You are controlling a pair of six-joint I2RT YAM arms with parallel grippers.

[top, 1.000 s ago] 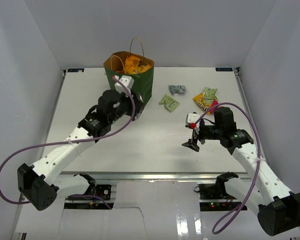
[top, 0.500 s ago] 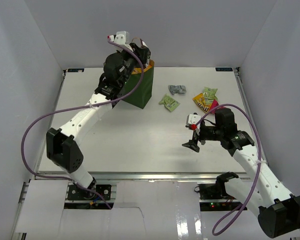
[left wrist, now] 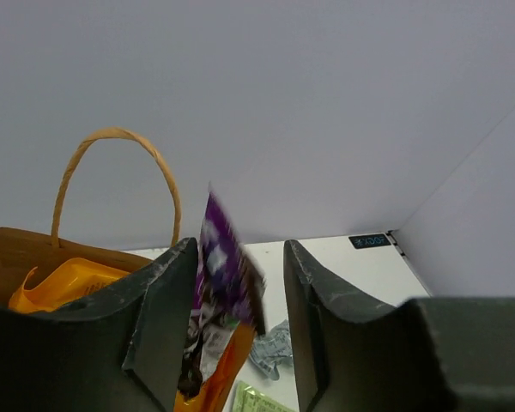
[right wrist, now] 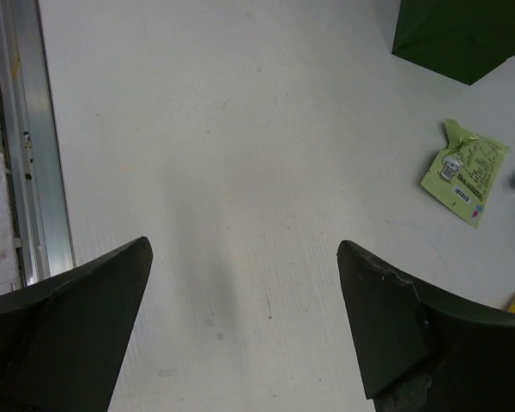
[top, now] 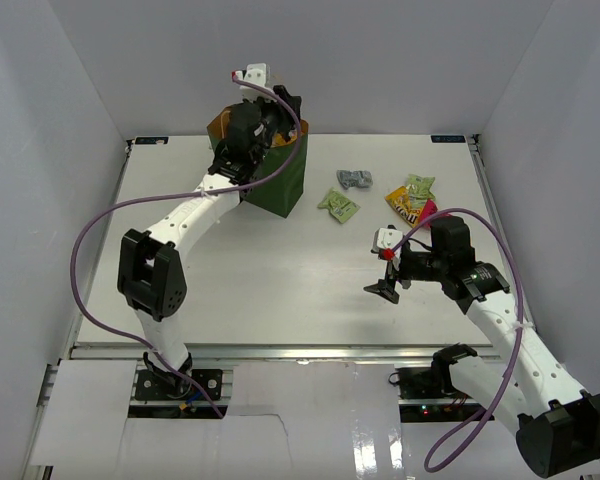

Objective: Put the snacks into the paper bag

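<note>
I will next reach outward and down with my right gripper onto the light-green packet nearest the bag (top: pixel 338 206) (right wrist: pixel 467 172), because that packet is clear of the others.
The dark green paper bag (top: pixel 280 178) stands upright at the back left, with the orange bag (left wrist: pixel 60 287) inside it. My left gripper (top: pixel 280 108) hovers over the bag's mouth. Its jaws are apart, and the blurred purple bar (left wrist: pixel 225 266) hangs loose between them, next to the left finger. My right gripper (top: pixel 385 289) is open and empty over bare table. On the table lie a grey packet (top: pixel 355 179), two light-green packets (top: pixel 338 205) (top: pixel 418 186), a yellow packet (top: pixel 404 206) and a pink one (top: pixel 427 211).
White walls close in the table on three sides. A metal rail (right wrist: pixel 21 146) runs along the near edge. The bag's tan handle (left wrist: pixel 112 137) stands up beside my left fingers. One light-green packet (right wrist: pixel 463 172) and the bag's corner (right wrist: pixel 455 34) show in the right wrist view.
My left arm rose from beside the bag to above its mouth, carrying the purple bar. The jaws now stand apart with the bar loose and blurred between them. The right arm has not moved.
</note>
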